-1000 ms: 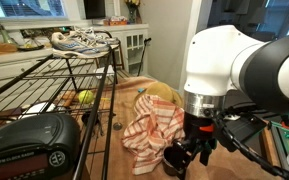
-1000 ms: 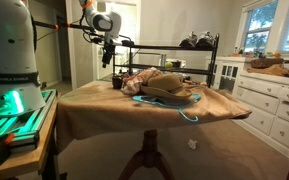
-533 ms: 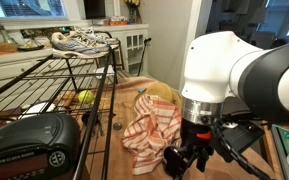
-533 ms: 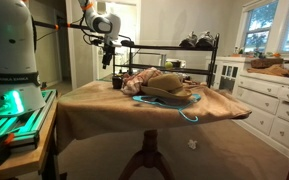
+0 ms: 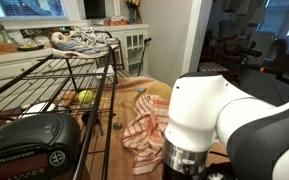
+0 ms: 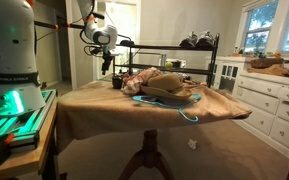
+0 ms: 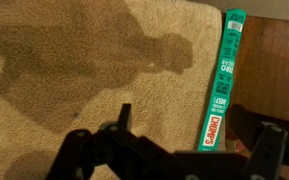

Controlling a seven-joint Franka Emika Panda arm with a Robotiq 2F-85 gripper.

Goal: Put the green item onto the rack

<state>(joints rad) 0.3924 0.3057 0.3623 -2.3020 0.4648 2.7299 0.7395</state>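
I should move my gripper down and to the right in the wrist view, onto the green item's red-marked end (image 7: 212, 130), because that end is off-center, closer to one spread finger.
The green item (image 7: 222, 80) is a long flat green strip with white print. It lies on the tan table cloth (image 7: 94, 70) near its edge, in the wrist view only. My gripper (image 7: 174, 137) hangs above the cloth with its dark fingers spread wide and nothing between them; the strip's lower end lies between the fingers, nearer the right one. In an exterior view the gripper (image 6: 106, 65) hangs at the table's far left, in front of the black wire rack (image 6: 174, 47). The rack (image 5: 74, 75) fills the left of the other view, where my arm hides the gripper.
An orange-and-white striped cloth (image 5: 149, 130) and a straw hat (image 5: 160, 93) lie on the table. A yellow-green ball (image 5: 84, 98) and a black radio (image 5: 29, 142) sit on rack shelves, with shoes (image 5: 79, 40) on top. A light-blue clothes hanger (image 6: 184, 112) lies near the front.
My arm has swung closer to one exterior camera and now hides the gripper there. In the other exterior view the wrist has shifted a little left and lower.
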